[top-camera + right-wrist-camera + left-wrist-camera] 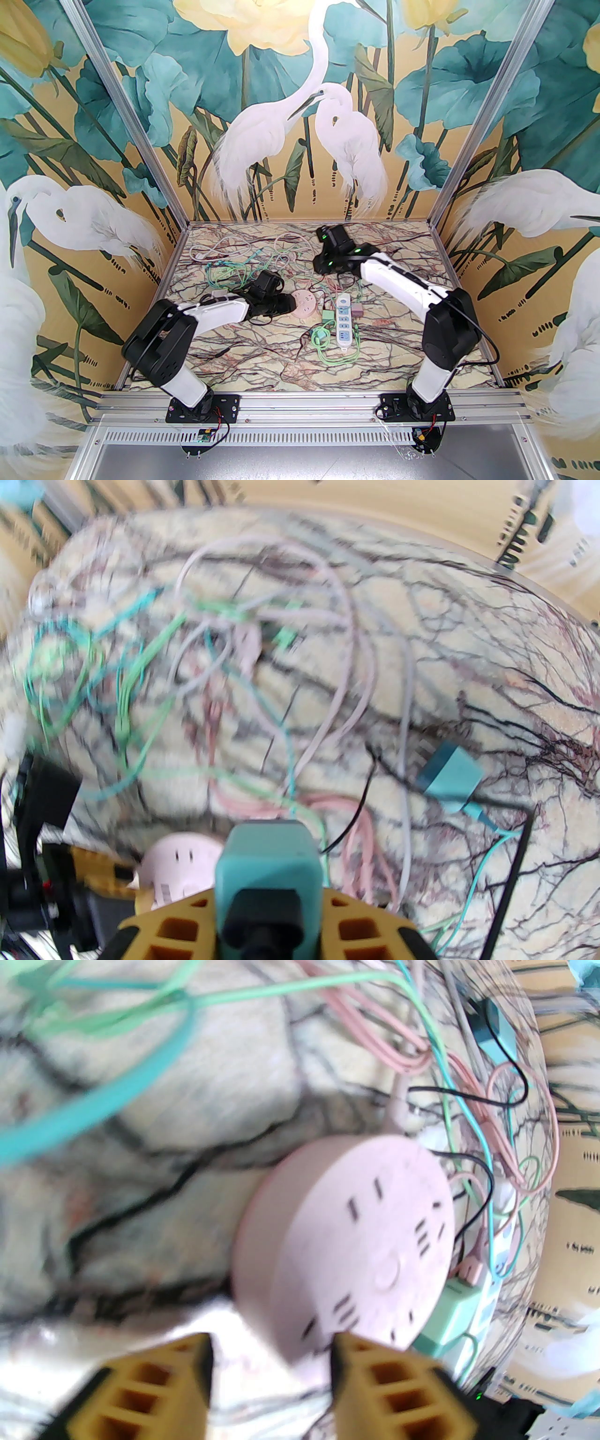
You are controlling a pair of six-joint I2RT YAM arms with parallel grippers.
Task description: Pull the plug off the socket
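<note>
I should next carry my plug outward with my right gripper, then lower and release it on the bare marble outward and below, past the loose teal plug, clear of cables.
The round pink socket (307,304) lies flat on the marble table, its slotted face (356,1246) bare. My left gripper (269,1372) is low at its left edge, yellow fingers (150,1382) spread apart and gripping nothing. My left gripper (287,302) touches or nearly touches the socket's rim. A teal plug (269,873) with a black cord is clamped between the yellow fingers of my right gripper (269,920). It hangs clear above the table, with the pink socket (180,859) below and to the left. My right gripper (323,267) is behind the socket.
A white power strip (344,326) with a green adapter (328,315) and a pink adapter (357,309) lies right of the socket. Tangled green, teal, pink and white cables (234,267) cover the back of the table. Another teal plug (450,773) lies loose there.
</note>
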